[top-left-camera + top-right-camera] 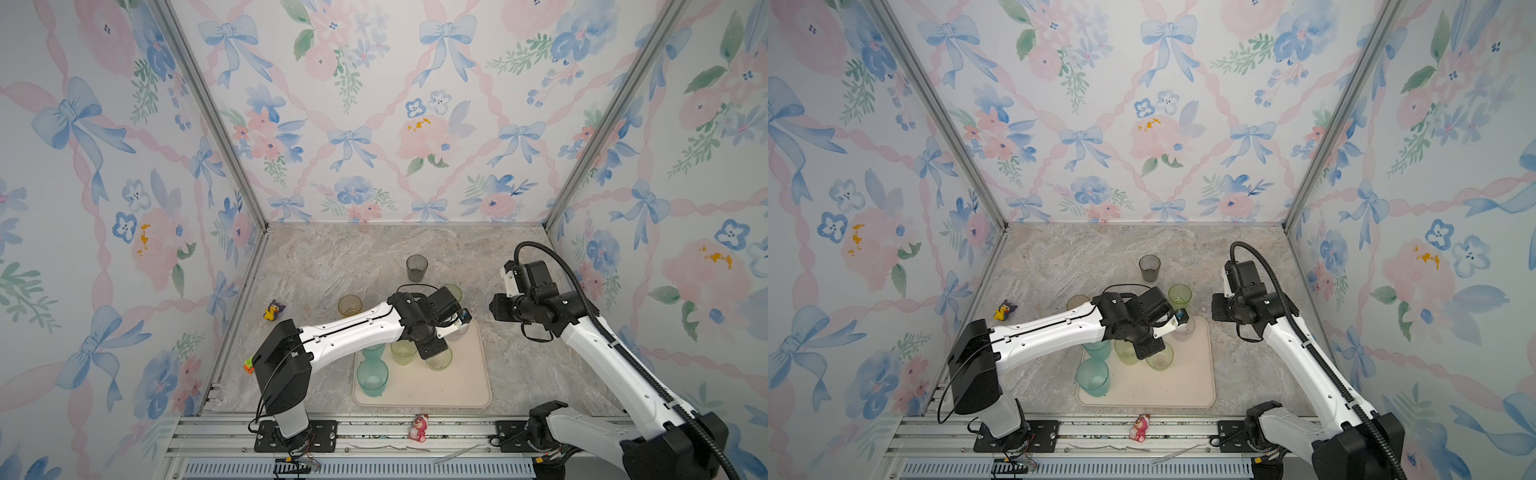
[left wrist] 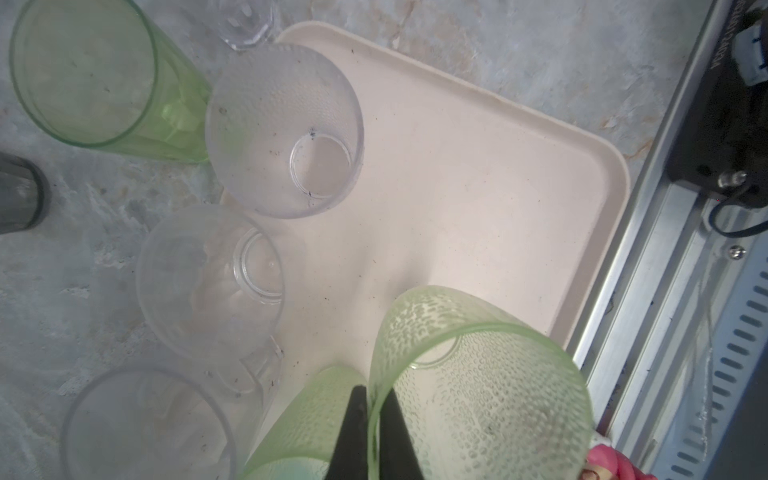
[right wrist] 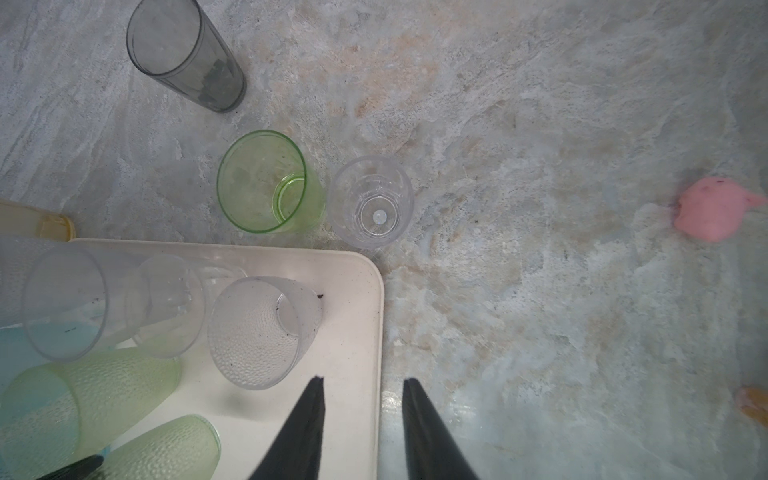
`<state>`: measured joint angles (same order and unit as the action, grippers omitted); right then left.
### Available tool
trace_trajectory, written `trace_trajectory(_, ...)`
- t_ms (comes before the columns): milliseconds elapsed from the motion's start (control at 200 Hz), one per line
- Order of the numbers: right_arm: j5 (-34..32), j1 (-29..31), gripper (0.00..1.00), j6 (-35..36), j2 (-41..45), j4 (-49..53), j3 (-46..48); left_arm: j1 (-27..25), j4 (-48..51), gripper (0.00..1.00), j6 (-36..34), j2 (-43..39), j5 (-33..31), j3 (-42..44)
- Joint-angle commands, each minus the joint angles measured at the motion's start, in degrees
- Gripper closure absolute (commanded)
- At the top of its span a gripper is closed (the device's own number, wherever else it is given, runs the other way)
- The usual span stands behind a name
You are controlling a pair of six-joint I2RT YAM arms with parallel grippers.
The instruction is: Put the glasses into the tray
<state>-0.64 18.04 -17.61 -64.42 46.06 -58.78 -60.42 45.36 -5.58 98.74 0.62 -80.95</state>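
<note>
The left gripper lowers its pale green dimpled glass onto the bare tray bottom beside the other pale green glass next and releases the dimpled glass's rim, as that spot is free.
My left gripper [image 2: 374,388] is shut on the rim of a pale green dimpled glass [image 2: 482,386], one finger inside and one outside, over the cream tray [image 2: 478,187]. In both top views this glass [image 1: 439,358] is at the tray's middle, beside another pale green glass [image 1: 403,352] and two teal glasses [image 1: 372,378]. A clear dimpled glass [image 3: 257,332] stands in the tray's far right corner. My right gripper [image 3: 361,380] is open and empty above the tray's right rim [image 3: 376,332]. On the table stand a grey glass [image 3: 183,50], a green glass [image 3: 266,183], a clear glass [image 3: 372,203] and a yellow glass [image 1: 350,305].
A yellow-and-purple duck toy [image 1: 273,309] sits at the table's left. A pink figurine [image 1: 417,428] stands on the front rail, and a small coloured cube [image 1: 248,365] lies by the left arm's base. A pink object [image 3: 715,212] lies on the table in the right wrist view.
</note>
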Motion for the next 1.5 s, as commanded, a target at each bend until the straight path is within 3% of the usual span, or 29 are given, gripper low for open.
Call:
trace_trajectory(0, -0.6, -0.5, 0.65, -0.2, 1.4, 1.6, 0.6, 0.0, 0.3, 1.00, -0.3, 1.1, -1.1, -0.4)
trace_trajectory(1101, -0.3, -0.8, 0.65, 0.5, -1.4, 0.2, 1.0, 4.5, -3.2, 1.00, -1.6, 6.3, 0.7, 1.0)
trace_trajectory(1491, -0.2, -0.9, 0.65, 0.5, -1.9, 0.2, 0.4, 4.6, -3.3, 0.90, -1.7, 6.7, 0.3, 0.9)
